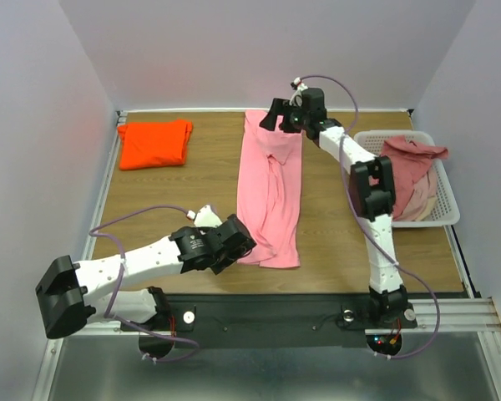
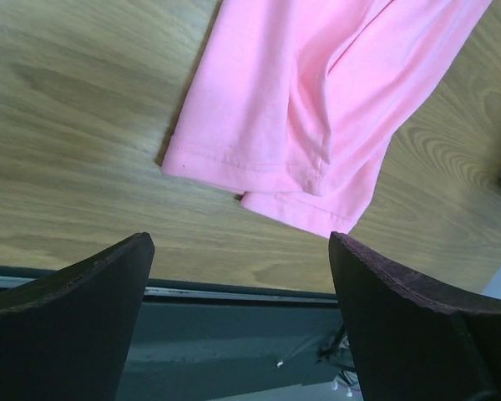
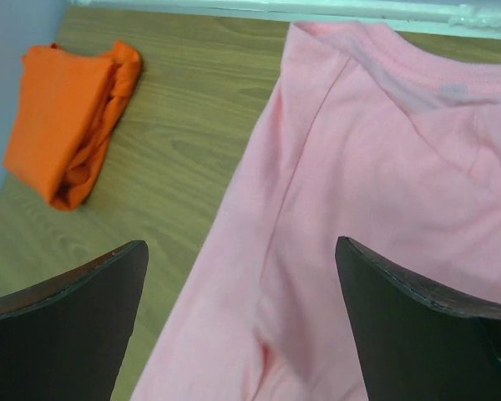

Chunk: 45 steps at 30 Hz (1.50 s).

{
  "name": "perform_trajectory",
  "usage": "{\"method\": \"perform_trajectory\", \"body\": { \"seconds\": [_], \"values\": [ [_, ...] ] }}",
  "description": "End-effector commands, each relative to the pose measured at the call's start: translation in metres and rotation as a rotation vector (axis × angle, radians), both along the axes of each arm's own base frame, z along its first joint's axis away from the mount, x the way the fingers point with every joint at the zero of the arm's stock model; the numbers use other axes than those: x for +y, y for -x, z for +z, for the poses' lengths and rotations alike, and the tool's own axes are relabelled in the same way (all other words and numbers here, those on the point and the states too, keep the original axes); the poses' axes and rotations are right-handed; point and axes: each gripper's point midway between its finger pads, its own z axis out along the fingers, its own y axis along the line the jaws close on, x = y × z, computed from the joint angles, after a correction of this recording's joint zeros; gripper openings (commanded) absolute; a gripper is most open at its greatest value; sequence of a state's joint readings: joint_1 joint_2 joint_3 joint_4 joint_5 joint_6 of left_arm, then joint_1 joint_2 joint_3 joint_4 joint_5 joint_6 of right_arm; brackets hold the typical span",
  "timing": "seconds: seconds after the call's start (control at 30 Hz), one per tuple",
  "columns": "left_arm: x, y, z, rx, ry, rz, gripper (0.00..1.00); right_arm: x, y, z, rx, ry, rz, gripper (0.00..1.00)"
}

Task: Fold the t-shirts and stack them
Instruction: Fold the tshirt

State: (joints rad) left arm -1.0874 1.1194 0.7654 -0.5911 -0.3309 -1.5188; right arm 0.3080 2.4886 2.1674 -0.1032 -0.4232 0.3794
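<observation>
The near hem's corner (image 2: 172,164) on the orange t-shirt's side lies flat on the table below my fingers, so my left gripper will go down onto it, open.
A pink t-shirt (image 1: 270,188) lies folded lengthwise in a long strip down the middle of the table, collar at the far end. My left gripper (image 1: 240,242) is open and empty, just left of the shirt's near hem (image 2: 259,171). My right gripper (image 1: 271,119) is open and empty, hovering over the collar end of the shirt (image 3: 376,200). A folded orange t-shirt (image 1: 154,142) sits at the far left corner and shows in the right wrist view (image 3: 71,117). Dusty rose and cream t-shirts (image 1: 413,171) are piled in the basket.
A white mesh basket (image 1: 447,210) stands at the right side of the wooden table (image 1: 167,196). The table's near edge and a dark rail (image 2: 234,292) lie right below my left gripper. Walls close the table on three sides.
</observation>
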Motion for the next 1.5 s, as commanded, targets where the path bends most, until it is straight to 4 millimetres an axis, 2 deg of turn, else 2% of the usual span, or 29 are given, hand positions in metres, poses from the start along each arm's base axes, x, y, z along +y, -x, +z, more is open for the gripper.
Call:
{"method": "perform_trajectory", "body": {
  "seconds": [0.0,0.03,0.07,0.1,0.13,0.2,0.23,0.27,0.3,0.33,0.37,0.47,0.5,0.53,0.6,0.63,0.73,0.77,0.87,0.9,0.97,1.03,1.17,1.2,1.27,1.3,1.37,1.4,1.47],
  "values": [
    [0.017,-0.012,-0.013,-0.046,-0.101,-0.058,0.98,-0.009,0.054,0.083,-0.081,0.039,-0.026,1.0],
    [0.019,-0.014,-0.017,-0.042,-0.116,-0.071,0.98,-0.017,0.068,0.077,-0.046,0.059,-0.062,1.0],
    [0.021,-0.016,-0.024,-0.031,-0.136,-0.08,0.98,-0.024,0.092,0.115,-0.085,0.043,-0.092,1.0],
    [0.021,-0.018,-0.028,-0.04,-0.147,-0.111,0.98,-0.039,0.12,0.064,0.043,0.09,-0.14,1.0],
    [0.024,-0.02,-0.037,-0.017,-0.158,-0.119,0.98,-0.049,0.145,0.089,0.021,0.08,-0.185,1.0],
    [0.017,-0.022,-0.042,-0.014,-0.136,-0.181,0.98,-0.061,0.182,0.063,0.13,0.074,-0.245,1.0],
    [0.017,-0.024,-0.047,-0.003,-0.137,-0.19,0.98,-0.068,0.218,0.022,0.229,0.111,-0.245,1.0],
    [0.018,-0.021,-0.053,0.007,-0.14,-0.212,0.98,-0.072,0.235,0.014,0.266,0.109,-0.255,1.0],
    [0.015,-0.02,-0.056,0.008,-0.135,-0.234,0.98,-0.075,0.254,0.022,0.281,0.075,-0.265,1.0],
    [0.009,-0.021,-0.058,0.008,-0.117,-0.257,0.98,-0.078,0.282,-0.007,0.351,0.103,-0.25,1.0],
    [0.008,-0.019,-0.061,0.013,-0.118,-0.275,0.98,-0.08,0.297,-0.003,0.363,0.085,-0.253,0.99],
    [0.006,-0.018,-0.07,0.026,-0.128,-0.299,0.98,-0.077,0.34,-0.026,0.454,0.104,-0.194,0.97],
    [0.007,-0.016,-0.075,0.038,-0.141,-0.309,0.98,-0.076,0.365,-0.04,0.512,0.108,-0.156,0.95],
    [0.006,-0.017,-0.075,0.033,-0.138,-0.312,0.97,-0.078,0.375,-0.044,0.536,0.104,-0.15,0.93],
    [0.006,-0.016,-0.083,0.049,-0.156,-0.327,0.86,-0.082,0.401,-0.061,0.612,0.116,-0.148,0.9],
    [0.007,-0.014,-0.09,0.064,-0.167,-0.333,0.82,-0.082,0.408,-0.061,0.614,0.106,-0.141,0.88],
    [0.008,-0.012,-0.097,0.089,-0.186,-0.341,0.59,-0.084,0.425,-0.072,0.662,0.106,-0.142,0.82],
    [0.008,-0.011,-0.102,0.104,-0.194,-0.344,0.42,-0.082,0.429,-0.075,0.672,0.112,-0.143,0.79],
    [0.008,-0.007,-0.108,0.13,-0.194,-0.354,0.22,-0.075,0.439,-0.081,0.692,0.123,-0.118,0.72],
    [0.008,-0.006,-0.11,0.134,-0.191,-0.355,0.1,-0.07,0.439,-0.083,0.695,0.119,-0.106,0.7],
    [0.008,-0.003,-0.113,0.149,-0.192,-0.353,0.01,-0.062,0.443,-0.084,0.705,0.109,-0.078,0.63],
    [0.009,-0.001,-0.116,0.158,-0.19,-0.356,0.0,-0.056,0.445,-0.089,0.722,0.106,-0.069,0.56],
    [0.013,0.005,-0.118,0.171,-0.177,-0.345,0.0,-0.058,0.453,-0.103,0.767,0.132,-0.093,0.36],
    [0.013,0.006,-0.118,0.174,-0.17,-0.345,0.0,-0.058,0.455,-0.103,0.782,0.124,-0.094,0.25],
    [0.014,0.009,-0.116,0.173,-0.157,-0.345,0.0,-0.056,0.466,-0.103,0.805,0.112,-0.068,0.14],
    [0.016,0.012,-0.117,0.179,-0.159,-0.348,0.0,-0.058,0.476,-0.1,0.829,0.09,-0.057,0.02],
    [0.018,0.015,-0.116,0.177,-0.15,-0.352,0.0,-0.063,0.488,-0.1,0.852,0.079,-0.054,0.0],
    [0.021,0.019,-0.117,0.189,-0.15,-0.355,0.0,-0.071,0.498,-0.104,0.885,0.099,-0.071,0.0],
    [0.02,0.022,-0.114,0.185,-0.135,-0.367,0.0,-0.077,0.502,-0.095,0.864,0.086,-0.082,0.01]
  ]
}}
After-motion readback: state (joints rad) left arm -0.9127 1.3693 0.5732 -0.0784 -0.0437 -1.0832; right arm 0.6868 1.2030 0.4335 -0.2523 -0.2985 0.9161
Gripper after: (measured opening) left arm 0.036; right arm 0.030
